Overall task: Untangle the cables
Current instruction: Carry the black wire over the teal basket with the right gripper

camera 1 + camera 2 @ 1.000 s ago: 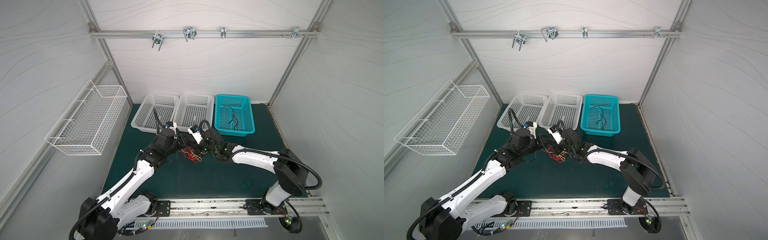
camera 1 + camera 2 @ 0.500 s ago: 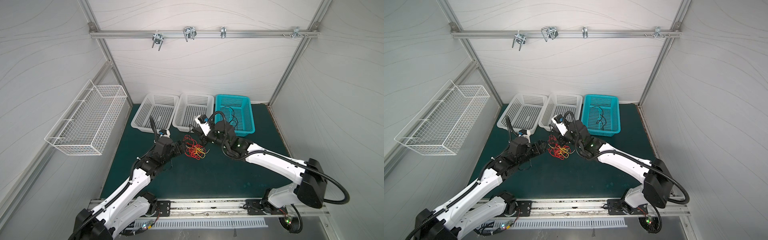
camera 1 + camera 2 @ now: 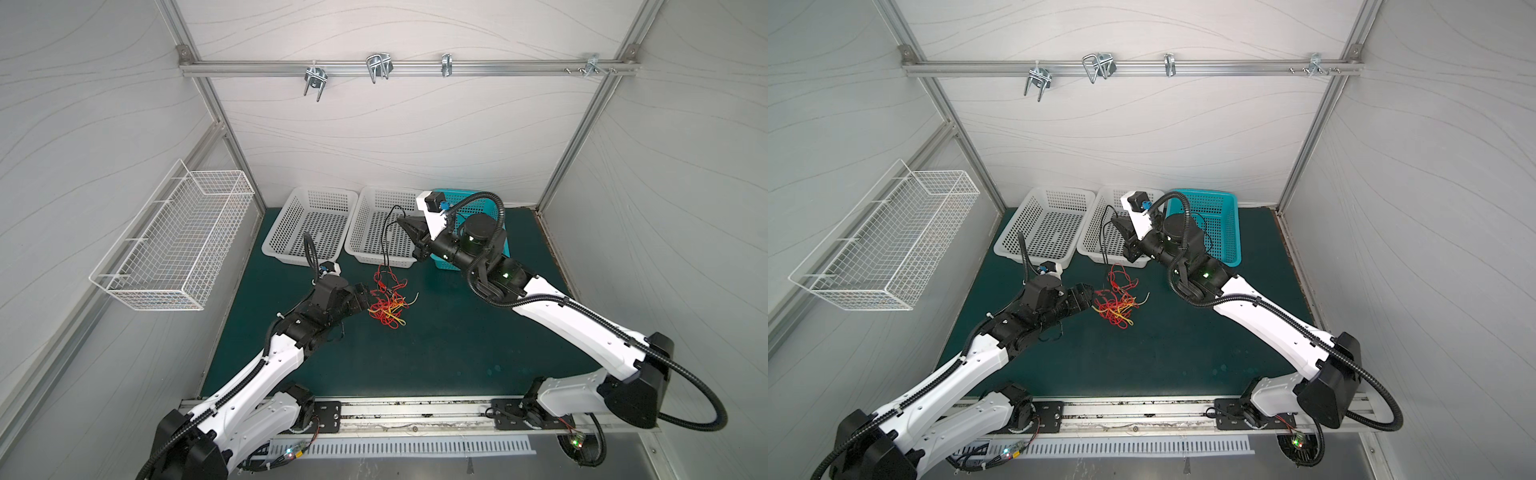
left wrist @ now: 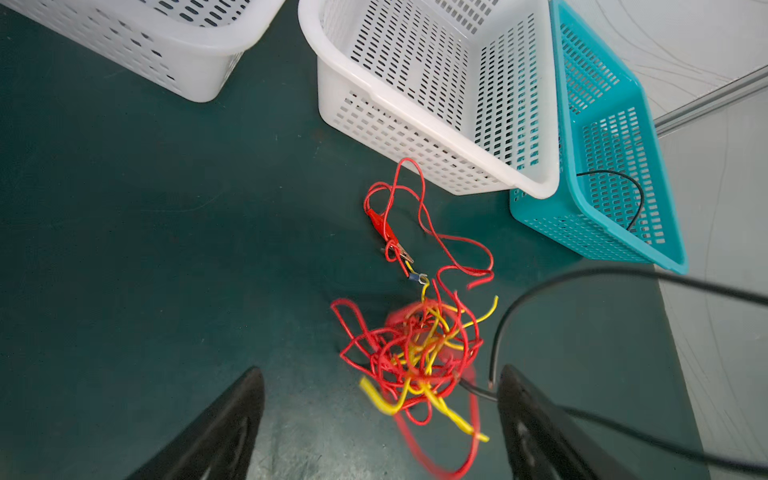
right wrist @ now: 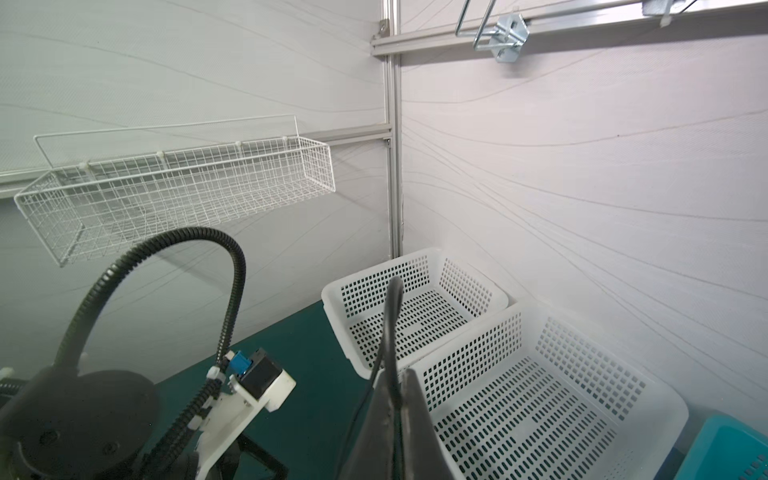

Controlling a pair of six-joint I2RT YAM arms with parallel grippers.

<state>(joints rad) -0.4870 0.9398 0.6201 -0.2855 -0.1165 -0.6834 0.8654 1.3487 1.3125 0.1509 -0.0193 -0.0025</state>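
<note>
The black cable goes over the teal basket point(image 3: 1217, 230) point(image 5: 737, 456) holding another one next, then down, and my right gripper releases it, since that basket stands below, beyond the middle white basket.
A knot of red and yellow cables point(image 3: 388, 307) point(image 3: 1115, 305) lies on the green mat, partly blurred in the left wrist view point(image 4: 411, 353). A red strand with a clip point(image 4: 384, 226) trails toward the baskets. My left gripper point(image 3: 368, 297) point(image 3: 1094, 297) point(image 4: 380, 369) is open, its fingers on either side of the knot's near edge, holding nothing. My right gripper point(image 3: 402, 222) point(image 3: 1116, 222) point(image 5: 395, 374) is raised over the middle white basket and shut on a black cable point(image 3: 384, 245) point(image 3: 1101, 241) point(image 5: 390, 324). That cable point(image 4: 498, 332) hangs down to the knot.
Two white baskets point(image 3: 309, 253) point(image 3: 365, 255) and a teal basket point(image 3: 1227, 232) stand in a row at the back of the mat; the teal one point(image 4: 615, 245) holds another black cable point(image 4: 636, 195). A wire basket point(image 3: 174, 245) hangs on the left wall. Hooks point(image 3: 378, 68) hang from the rail.
My right gripper rose and drew back over the baskets, pulling the black cable up out of the knot. My left gripper moved only slightly, toward the front, and stayed by the knot.
</note>
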